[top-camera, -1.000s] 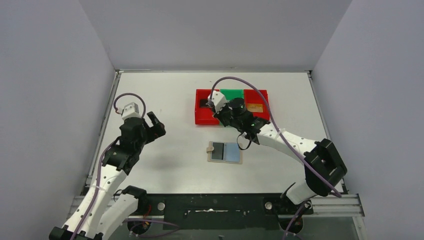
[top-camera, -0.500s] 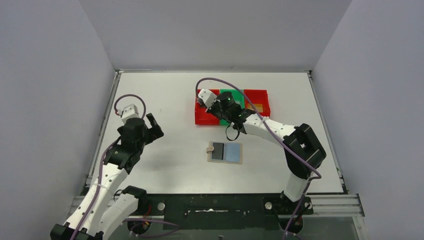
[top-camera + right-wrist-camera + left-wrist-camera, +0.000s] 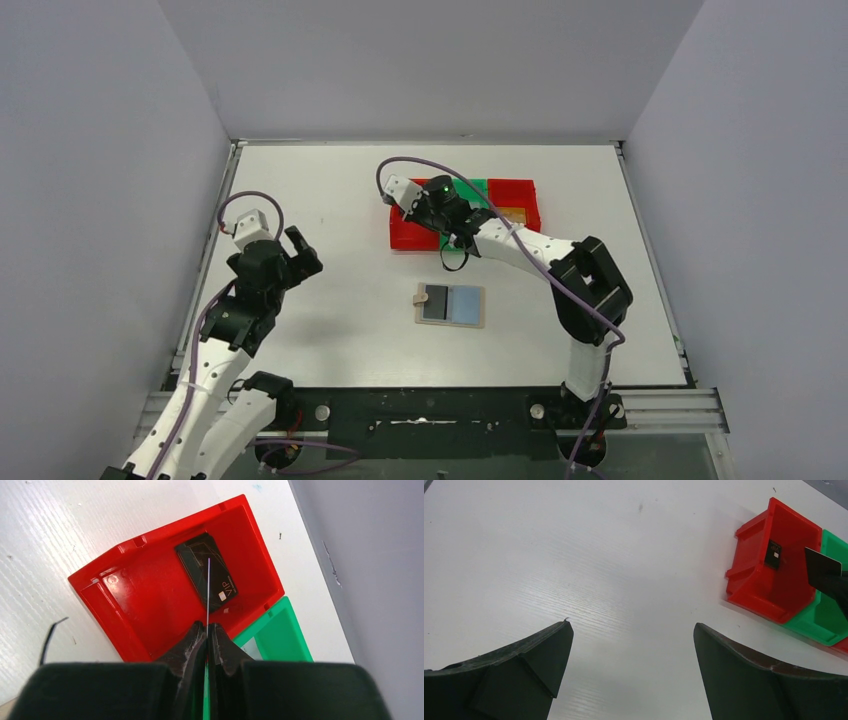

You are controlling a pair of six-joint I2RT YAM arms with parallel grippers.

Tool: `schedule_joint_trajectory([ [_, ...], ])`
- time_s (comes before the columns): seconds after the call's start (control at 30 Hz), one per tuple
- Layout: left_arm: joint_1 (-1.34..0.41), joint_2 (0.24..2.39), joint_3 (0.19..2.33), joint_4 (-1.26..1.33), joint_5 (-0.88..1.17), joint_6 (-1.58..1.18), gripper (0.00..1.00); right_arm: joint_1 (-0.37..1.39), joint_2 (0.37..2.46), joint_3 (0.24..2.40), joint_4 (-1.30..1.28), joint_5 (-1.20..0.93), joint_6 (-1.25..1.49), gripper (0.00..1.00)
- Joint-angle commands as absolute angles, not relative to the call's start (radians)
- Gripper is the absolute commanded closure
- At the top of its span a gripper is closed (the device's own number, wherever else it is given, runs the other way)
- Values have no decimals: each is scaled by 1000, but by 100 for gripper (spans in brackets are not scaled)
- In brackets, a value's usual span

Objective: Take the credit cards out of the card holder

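Next, my right gripper lowers the thin card into the red bin [image 3: 150,600], over the black credit card, because this bin already holds that one.
The tan card holder [image 3: 450,304] lies open on the table with its pale blue lining up and a dark card [image 3: 434,304] in its left half. My right gripper [image 3: 410,205] is shut on a thin dark card, seen edge-on [image 3: 207,590], above the left red bin [image 3: 150,600]. A black credit card [image 3: 192,560] lies flat in that bin. The held card also shows in the left wrist view [image 3: 821,567]. A gold-orange card [image 3: 510,213] lies in the right red bin. My left gripper [image 3: 300,250] is open and empty over bare table at the left [image 3: 633,625].
Three bins stand in a row at the back centre: red [image 3: 405,235], green [image 3: 470,187] and red [image 3: 520,190]. The right arm's purple cable arcs above them. Walls close the table on the left, right and back.
My right gripper has swung left with the card, from over the middle of the bins to over the left red bin. The left arm has drifted slightly left.
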State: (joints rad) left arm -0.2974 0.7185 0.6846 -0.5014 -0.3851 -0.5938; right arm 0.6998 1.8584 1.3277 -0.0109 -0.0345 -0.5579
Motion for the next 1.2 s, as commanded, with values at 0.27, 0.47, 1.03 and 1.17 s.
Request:
schedule_joint_trajectory([
  [0.27,-292,727,697,-485,-398,-589,6,685,2004,1559,-108,-46,-664,98],
  [0.47,-291,717,695,-479,-399,-589,6,668,2089,1613,-94,25,-725,97],
  [1.03,-289,735,699,-479,-377,-578,6,657,2243,1745,-127,49,-967,93],
  [1.17,-289,736,698,-479,-376,-578,6,653,2267,1745,-115,58,-993,93],
])
